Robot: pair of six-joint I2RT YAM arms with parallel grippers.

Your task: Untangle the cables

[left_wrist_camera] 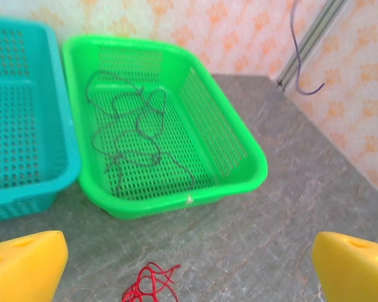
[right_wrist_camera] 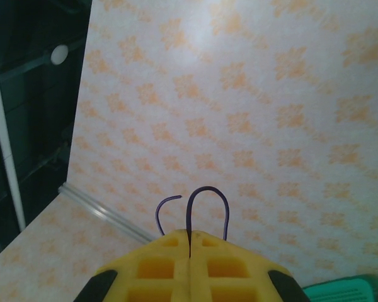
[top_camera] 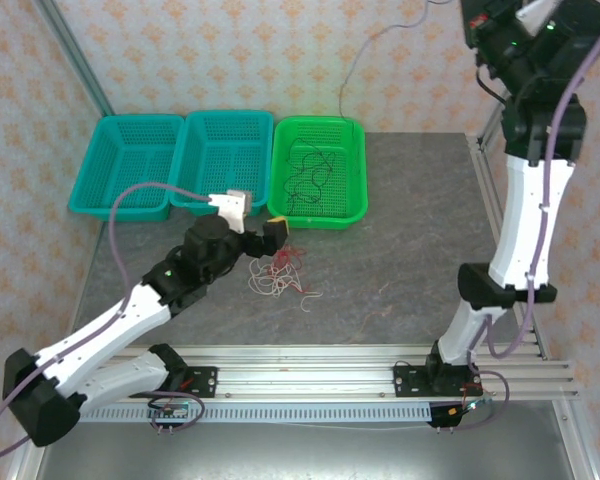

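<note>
I should move my right gripper across and down to the green basket's far end [top_camera: 323, 146] and let go of the thin dark cable there, because the basket is below the gripper.
A tangle of red and white cables [top_camera: 280, 275] lies on the grey table in front of the green basket [top_camera: 358, 180]. My left gripper [top_camera: 267, 230] hovers high above that pile, open, its yellow fingers [left_wrist_camera: 26, 267] spread wide with nothing between them. Red cable loops [left_wrist_camera: 150, 286] show below the gap in the left gripper [left_wrist_camera: 190, 255]. Black cables [left_wrist_camera: 129, 135] lie curled inside the green basket [left_wrist_camera: 239, 182]. My right gripper [right_wrist_camera: 190, 236] is raised high and shut on a thin dark cable [right_wrist_camera: 208, 195]. That cable [top_camera: 355, 65] hangs down towards the basket's far side.
Two teal baskets [top_camera: 85, 195] [top_camera: 185, 200] stand side by side left of the green one. Aluminium frame posts [top_camera: 75, 55] rise at the back left and right. The raised right arm [top_camera: 525, 200] stands over the table's right edge.
</note>
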